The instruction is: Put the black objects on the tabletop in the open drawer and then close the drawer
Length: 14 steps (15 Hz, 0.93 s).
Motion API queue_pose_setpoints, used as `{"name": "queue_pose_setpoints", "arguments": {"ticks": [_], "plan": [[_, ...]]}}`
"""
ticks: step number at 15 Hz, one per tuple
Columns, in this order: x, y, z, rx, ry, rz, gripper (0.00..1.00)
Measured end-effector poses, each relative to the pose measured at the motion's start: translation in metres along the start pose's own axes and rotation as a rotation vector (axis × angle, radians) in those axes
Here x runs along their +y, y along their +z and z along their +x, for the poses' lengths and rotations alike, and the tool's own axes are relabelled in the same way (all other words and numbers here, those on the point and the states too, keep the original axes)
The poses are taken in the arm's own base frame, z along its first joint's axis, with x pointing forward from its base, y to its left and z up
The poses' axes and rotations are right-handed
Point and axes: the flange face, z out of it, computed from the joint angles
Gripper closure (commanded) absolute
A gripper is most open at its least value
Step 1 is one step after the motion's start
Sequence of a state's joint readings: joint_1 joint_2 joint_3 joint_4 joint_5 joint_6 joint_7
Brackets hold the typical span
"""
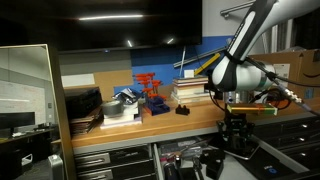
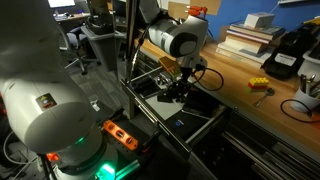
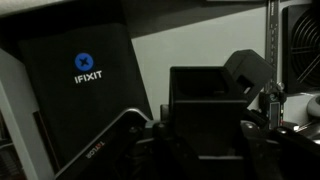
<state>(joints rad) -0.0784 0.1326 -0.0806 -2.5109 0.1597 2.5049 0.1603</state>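
Observation:
My gripper should next go down farther into the open drawer, over the pale bare patch [image 1: 233,168] [image 3: 192,47] beside the iFixit case, because that spot is free of clutter.
My gripper [image 1: 234,128] hangs below the front edge of the wooden tabletop [image 1: 150,124], down inside the open drawer [image 1: 195,160]. In the wrist view the gripper [image 3: 205,150] is shut on a black boxy object [image 3: 210,105], with a dark finger [image 3: 150,135] on each side of it. In an exterior view the gripper [image 2: 180,86] sits low over the drawer's cluttered dark interior [image 2: 165,105]. A small dark item [image 1: 183,110] lies on the tabletop by the books.
A black iFixit case [image 3: 90,85] lies in the drawer beside the gripper. On the tabletop stand stacked books [image 2: 248,38], a larger black device [image 2: 285,60], a yellow piece [image 2: 258,85], a blue rack [image 1: 150,92] and dark trays [image 1: 82,105].

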Motion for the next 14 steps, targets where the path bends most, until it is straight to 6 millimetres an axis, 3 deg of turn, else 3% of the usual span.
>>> {"name": "queue_pose_setpoints", "arguments": {"ticks": [7, 14], "plan": [[-0.003, 0.027, -0.03, -0.077, -0.046, 0.092, 0.75], [0.004, 0.049, -0.021, -0.008, -0.02, 0.067, 0.75]]}}
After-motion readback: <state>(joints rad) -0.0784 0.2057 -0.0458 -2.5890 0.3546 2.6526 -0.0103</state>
